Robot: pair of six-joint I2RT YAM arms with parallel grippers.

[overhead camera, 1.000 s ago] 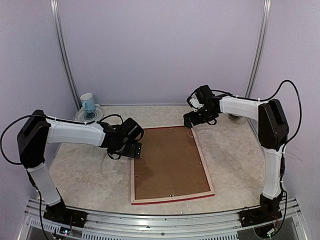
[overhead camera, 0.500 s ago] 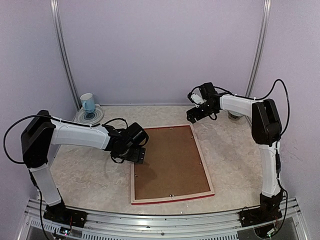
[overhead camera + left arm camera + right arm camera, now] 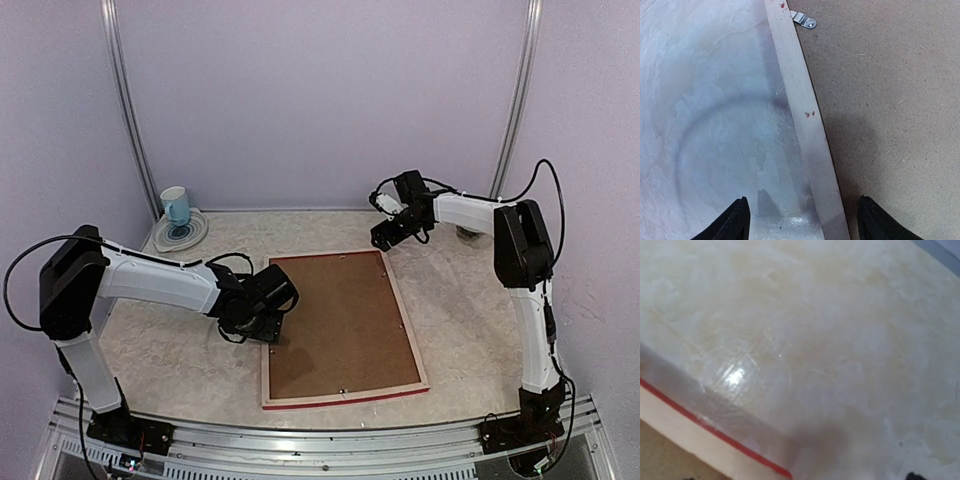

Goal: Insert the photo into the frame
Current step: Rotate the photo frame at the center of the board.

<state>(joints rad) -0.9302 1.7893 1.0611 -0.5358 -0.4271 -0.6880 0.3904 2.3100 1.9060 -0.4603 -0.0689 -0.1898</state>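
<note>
My right gripper should next move down and back to straddle the far rail, since the far rail's corner end (image 3: pixel 369 252) (image 3: pixel 746 465) is below and back of the gripper, which is hovering past it.
The frame (image 3: pixel 410 330) lies face down on the table, pale wood rails up, with a red edge along its near side. The brown backing board (image 3: pixel 335 320) fills it. The photo is hidden. My left gripper (image 3: pixel 266 328) is open over the frame's left rail. In the left wrist view its fingertips (image 3: pixel 737 220) straddle the pale rail (image 3: pixel 802 110), one over the table and one over the backing board (image 3: pixel 890 100). My right gripper (image 3: pixel 385 235) hovers open and empty by the frame's far right corner (image 3: pixel 715 437).
A blue cup (image 3: pixel 175 205) stands on a patterned plate (image 3: pixel 185 235) at the back left. A small metal tab (image 3: pixel 805 20) sits on the backing board by the left rail. Purple walls close in the back and sides.
My left gripper has slid nearer along the frame's left rail. My right gripper has come down a little by the far right corner and its arm has folded inwards.
</note>
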